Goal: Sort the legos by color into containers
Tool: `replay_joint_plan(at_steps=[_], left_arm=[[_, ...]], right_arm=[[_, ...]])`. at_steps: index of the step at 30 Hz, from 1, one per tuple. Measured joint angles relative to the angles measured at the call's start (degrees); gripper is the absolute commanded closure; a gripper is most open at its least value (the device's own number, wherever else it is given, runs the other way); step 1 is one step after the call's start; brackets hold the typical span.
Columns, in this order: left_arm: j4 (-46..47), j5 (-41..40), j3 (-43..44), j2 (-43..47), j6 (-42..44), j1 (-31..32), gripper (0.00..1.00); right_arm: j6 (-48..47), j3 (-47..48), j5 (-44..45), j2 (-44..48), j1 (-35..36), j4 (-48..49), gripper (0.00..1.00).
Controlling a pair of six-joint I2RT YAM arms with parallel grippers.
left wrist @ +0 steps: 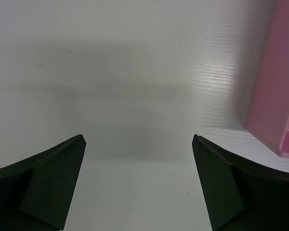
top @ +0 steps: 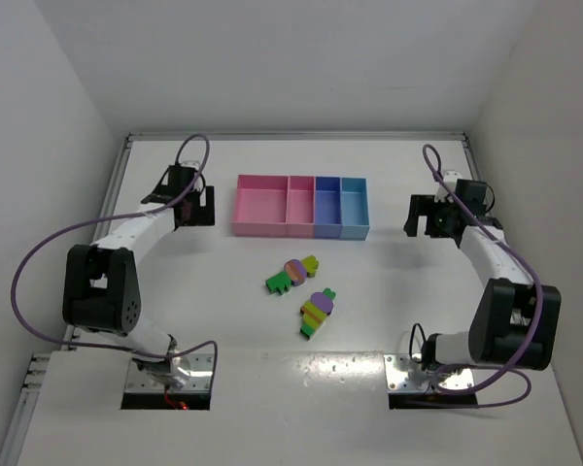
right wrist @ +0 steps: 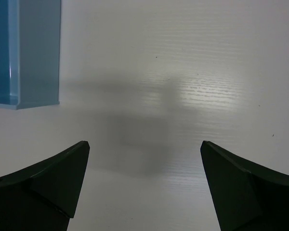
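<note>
The lego clump's dark green end (top: 277, 282) is nearest my left gripper, so my left gripper should swing back and to the right in the top view, turn and come down onto that end.
Two multicoloured lego clumps lie on the white table in the top view: one (top: 291, 274) of dark green, orange, purple and yellow-green, and one (top: 316, 312) nearer the arms. The row of four joined bins (top: 301, 206) stands behind them: wide pink, narrow pink, blue, light blue. My left gripper (top: 193, 207) hangs left of the wide pink bin (left wrist: 279, 91), open and empty. My right gripper (top: 431, 216) hangs right of the light blue bin (right wrist: 26, 53), open and empty. No lego shows in either wrist view.
White walls enclose the table at the back and both sides. The arm bases (top: 170, 374) sit at the near edge. Purple cables (top: 39, 262) loop beside each arm.
</note>
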State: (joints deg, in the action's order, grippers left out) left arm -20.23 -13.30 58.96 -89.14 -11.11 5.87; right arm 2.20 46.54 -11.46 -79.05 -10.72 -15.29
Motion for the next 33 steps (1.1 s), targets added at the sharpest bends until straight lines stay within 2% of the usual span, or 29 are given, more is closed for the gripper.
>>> replay_joint_plan(at_steps=[2, 4, 9, 13, 15, 18, 22, 27, 33], left_arm=[[0.1, 0.6, -0.6, 0.6, 1.7, 0.0, 0.01], [0.1, 3.2, -2.3, 3.1, 4.8, -0.1, 0.07], [-2.4, 13.2, -7.2, 16.4, 16.1, 1.5, 0.08], [-5.3, 17.8, -10.1, 24.7, 26.0, 8.0, 0.08], [-7.6, 19.2, -11.0, 26.1, 29.1, 12.0, 0.08], [-10.3, 20.5, -11.0, 25.4, 31.6, 19.4, 0.08], [-11.5, 21.0, -10.8, 22.0, 30.8, 28.4, 0.1], [-11.1, 20.2, -9.8, 16.0, 25.9, 34.5, 0.11], [-8.4, 17.9, -9.3, 8.7, 19.1, 38.4, 0.11]], right_arm=[[0.0, 0.0, -0.7, 0.6, 0.0, -0.1, 0.01], [-0.2, -0.2, -1.8, 1.5, -0.3, -0.5, 0.01], [-2.4, -0.3, -5.9, 2.7, -0.5, -2.8, 0.01], [-4.0, -0.4, -8.5, 2.9, -0.5, -4.4, 0.01], [-4.6, -0.4, -9.6, 2.9, -0.5, -4.7, 0.02], [-5.4, -0.4, -10.9, 3.2, -0.5, -5.5, 0.02], [-6.1, -0.4, -11.8, 3.6, -0.5, -6.3, 0.04], [-6.5, -0.4, -12.2, 3.7, -0.5, -7.0, 0.04], [-7.0, -0.5, -12.6, 4.6, -0.5, -8.1, 0.04]])
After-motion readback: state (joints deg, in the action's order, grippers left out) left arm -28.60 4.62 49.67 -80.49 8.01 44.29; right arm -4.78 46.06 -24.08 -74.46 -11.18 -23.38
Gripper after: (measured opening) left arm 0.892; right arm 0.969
